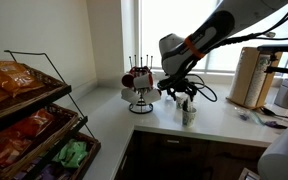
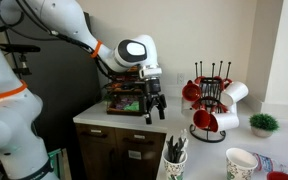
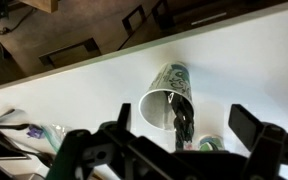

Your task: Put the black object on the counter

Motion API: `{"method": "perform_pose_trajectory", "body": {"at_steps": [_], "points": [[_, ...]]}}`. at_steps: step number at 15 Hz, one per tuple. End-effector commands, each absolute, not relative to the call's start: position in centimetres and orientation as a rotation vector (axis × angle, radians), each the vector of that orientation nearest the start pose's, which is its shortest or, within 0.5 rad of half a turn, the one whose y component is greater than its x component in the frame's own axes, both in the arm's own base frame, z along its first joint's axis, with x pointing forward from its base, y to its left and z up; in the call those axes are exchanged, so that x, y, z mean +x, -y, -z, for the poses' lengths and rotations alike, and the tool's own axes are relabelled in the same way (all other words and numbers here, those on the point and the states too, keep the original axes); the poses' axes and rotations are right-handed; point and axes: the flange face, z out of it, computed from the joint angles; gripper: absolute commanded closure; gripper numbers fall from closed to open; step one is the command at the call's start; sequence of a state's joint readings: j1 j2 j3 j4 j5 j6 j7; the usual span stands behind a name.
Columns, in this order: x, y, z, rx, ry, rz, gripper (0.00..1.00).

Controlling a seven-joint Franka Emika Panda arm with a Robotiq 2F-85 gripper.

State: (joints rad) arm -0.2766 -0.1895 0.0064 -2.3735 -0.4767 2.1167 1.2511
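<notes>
The black objects stick up out of the cup (image 2: 174,168) (image 3: 167,92) below my open fingers, so next my gripper turns and goes down toward the cup, onto one black handle.
A white paper cup (image 3: 162,92) stands on the white counter (image 3: 74,95) with black, pen-like objects (image 3: 180,116) sticking up out of it. My gripper (image 3: 184,128) hangs open above the cup, one finger on each side of it, and holds nothing. In both exterior views the gripper (image 1: 181,92) (image 2: 152,108) is above the counter, with the cup (image 1: 188,113) (image 2: 174,166) and the black objects (image 2: 174,148) below it near the front edge.
A wire mug rack (image 1: 137,85) (image 2: 212,100) with red and white mugs stands nearby. A snack rack (image 1: 24,110) is at one side. A tan canister (image 1: 249,76), a small plant (image 2: 264,123) and another patterned cup (image 2: 241,162) are on the counter.
</notes>
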Motion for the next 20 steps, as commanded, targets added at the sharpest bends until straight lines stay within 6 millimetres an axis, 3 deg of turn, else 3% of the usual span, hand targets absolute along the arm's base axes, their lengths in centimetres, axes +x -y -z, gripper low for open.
{"method": "perform_pose_trajectory", "body": {"at_steps": [1,4,13,20], "points": [[44.7,15.0,-39.3,-2.792,-2.141,0.242,0.00],[45.2,15.8,-38.3,-2.726,-2.232,0.242,0.00],[46.2,17.1,-38.8,-2.476,-2.226,0.264,0.00],[46.2,19.0,-38.0,-2.449,-2.243,0.285,0.00]]}}
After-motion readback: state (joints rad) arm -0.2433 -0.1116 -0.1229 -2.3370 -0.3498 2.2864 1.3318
